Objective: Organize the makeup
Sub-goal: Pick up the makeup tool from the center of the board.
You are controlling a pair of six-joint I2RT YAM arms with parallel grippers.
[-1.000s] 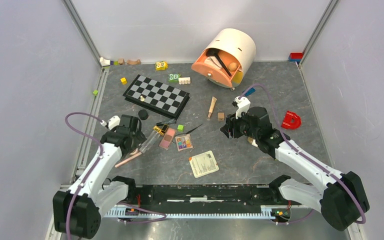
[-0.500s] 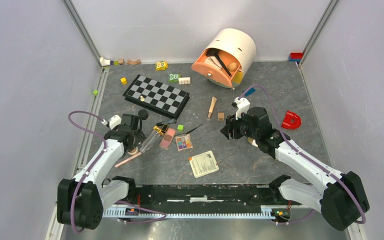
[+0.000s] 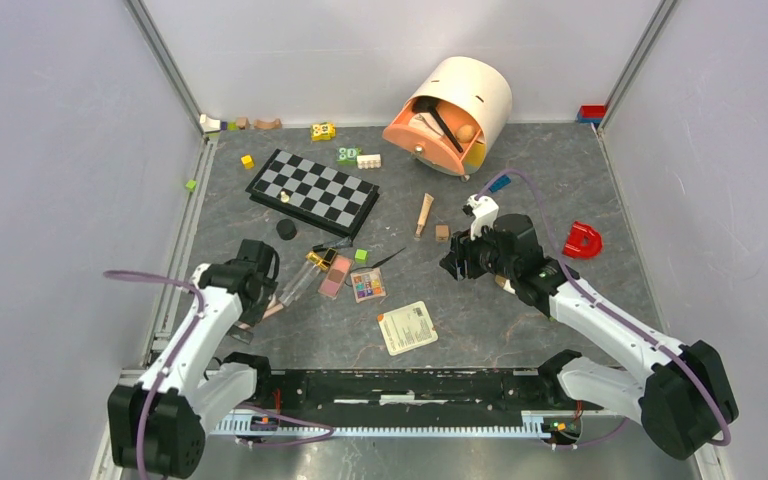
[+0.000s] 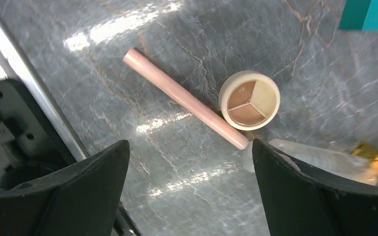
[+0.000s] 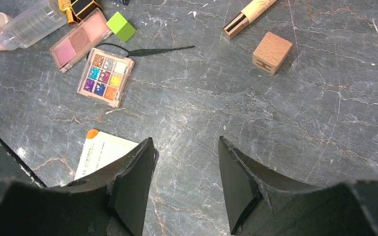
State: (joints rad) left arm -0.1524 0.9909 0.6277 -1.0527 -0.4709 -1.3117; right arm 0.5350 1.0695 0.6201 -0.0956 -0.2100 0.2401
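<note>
I need to lower and turn my left gripper next until its fingers are on both sides of the middle of the pencil, because the pink pencil (image 4: 184,101) lies below the fingers, slanted across the wrist view.
My left gripper (image 4: 191,147) (image 3: 252,298) hangs wide open above the floor with nothing between its fingers. Just ahead of it lie a pink pencil (image 4: 184,101) and a round peach compact (image 4: 249,100), side by side. A clear tube (image 4: 320,157) lies by the right finger. My right gripper (image 5: 186,140) (image 3: 452,262) is part open and empty over bare floor. Ahead of it I see the multicolour palette (image 5: 106,76), the pink palette (image 5: 80,40), a thin black tool (image 5: 157,50) and a beige tube (image 5: 248,14).
A peach round case (image 3: 450,115) lies on its side at the back with brushes inside. The chessboard (image 3: 312,190) sits back left. A printed card (image 3: 408,327), a wooden cube (image 5: 272,52), a green cube (image 5: 121,25) and a red piece (image 3: 582,240) lie about.
My left arm has pulled back toward the near edge and now hangs over the pink pencil. The right arm has barely moved.
</note>
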